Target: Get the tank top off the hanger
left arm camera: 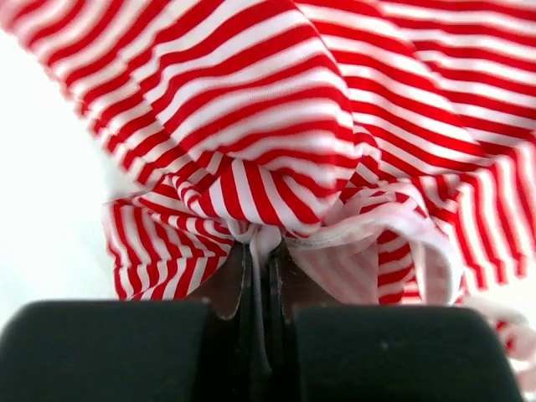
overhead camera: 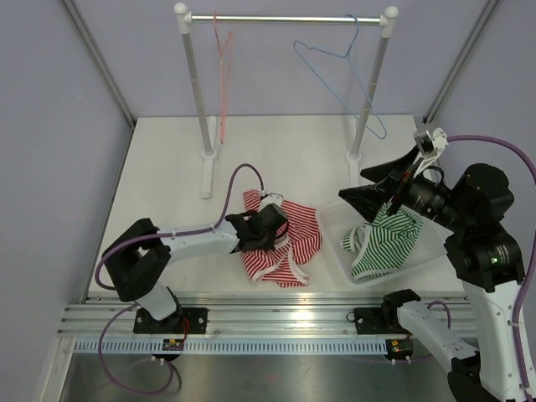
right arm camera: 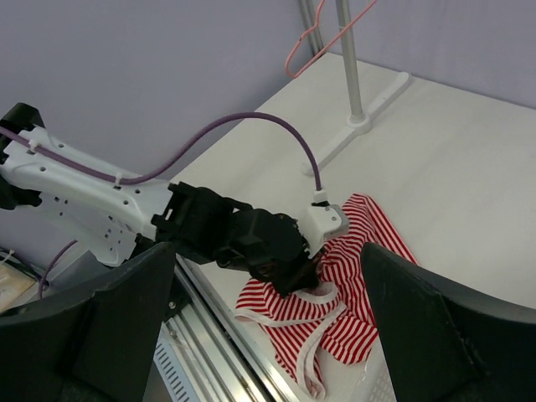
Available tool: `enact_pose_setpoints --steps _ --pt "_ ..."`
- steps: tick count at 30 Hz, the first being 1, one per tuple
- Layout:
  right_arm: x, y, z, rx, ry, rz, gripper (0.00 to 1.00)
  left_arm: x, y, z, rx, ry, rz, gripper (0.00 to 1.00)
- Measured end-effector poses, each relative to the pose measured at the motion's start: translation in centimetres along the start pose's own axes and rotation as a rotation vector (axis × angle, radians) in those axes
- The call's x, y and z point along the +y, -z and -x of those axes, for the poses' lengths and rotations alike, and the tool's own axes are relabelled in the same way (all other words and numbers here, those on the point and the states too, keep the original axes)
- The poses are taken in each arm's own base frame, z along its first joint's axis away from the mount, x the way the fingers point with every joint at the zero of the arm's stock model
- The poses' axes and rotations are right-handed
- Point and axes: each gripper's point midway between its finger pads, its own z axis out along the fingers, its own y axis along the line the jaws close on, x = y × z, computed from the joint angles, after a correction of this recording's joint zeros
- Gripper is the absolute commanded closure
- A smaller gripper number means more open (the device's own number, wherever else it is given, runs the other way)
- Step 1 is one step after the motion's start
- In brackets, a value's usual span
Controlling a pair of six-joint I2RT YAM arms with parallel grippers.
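Observation:
I will lift the tank top over the clear bin with my left gripper next and lower it inside, where the green-and-white striped garment already is.
The red-and-white striped tank top [overhead camera: 295,244] lies crumpled on the white table, off any hanger. My left gripper [overhead camera: 270,231] is low over its left side and shut on a fold of white trim and striped cloth [left arm camera: 276,209], which runs between the closed fingers [left arm camera: 293,285]. In the right wrist view the same gripper [right arm camera: 303,270] presses into the tank top [right arm camera: 360,276]. A pink hanger [overhead camera: 224,63] and a blue hanger [overhead camera: 343,75] hang bare on the rail [overhead camera: 285,18]. My right gripper [overhead camera: 368,186] is raised at the right, open and holding nothing [right arm camera: 268,251].
A clear bin [overhead camera: 333,219] at the right holds a green-and-white striped garment [overhead camera: 387,243], under my right gripper. The rack's two posts [overhead camera: 199,92] stand on feet at the back of the table. A metal rail [overhead camera: 251,314] runs along the near edge.

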Motion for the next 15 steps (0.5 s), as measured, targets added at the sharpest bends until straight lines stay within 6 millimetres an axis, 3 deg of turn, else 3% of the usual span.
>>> enact_pose_setpoints --steps 3,7,11,15 --pt "0.1 0.9 0.6 -0.04 0.019 -0.038 0.01 0.4 2.8 1.5 -0.056 0.003 0.001 1.0" --pt "-0.3 2.1 1.5 -0.099 0.034 -0.11 0.01 -0.5 8.2 6.1 -0.195 0.01 -0.049 1.0" --pt "-0.8 3.2 2.4 -0.158 0.043 -0.186 0.0 -2.7 13.7 10.8 -0.333 0.0 -0.144 1.0" --pt "-1.3 4.6 3.2 -0.22 0.053 -0.261 0.0 -5.8 18.0 13.2 -0.413 -0.085 -0.265 1.0"
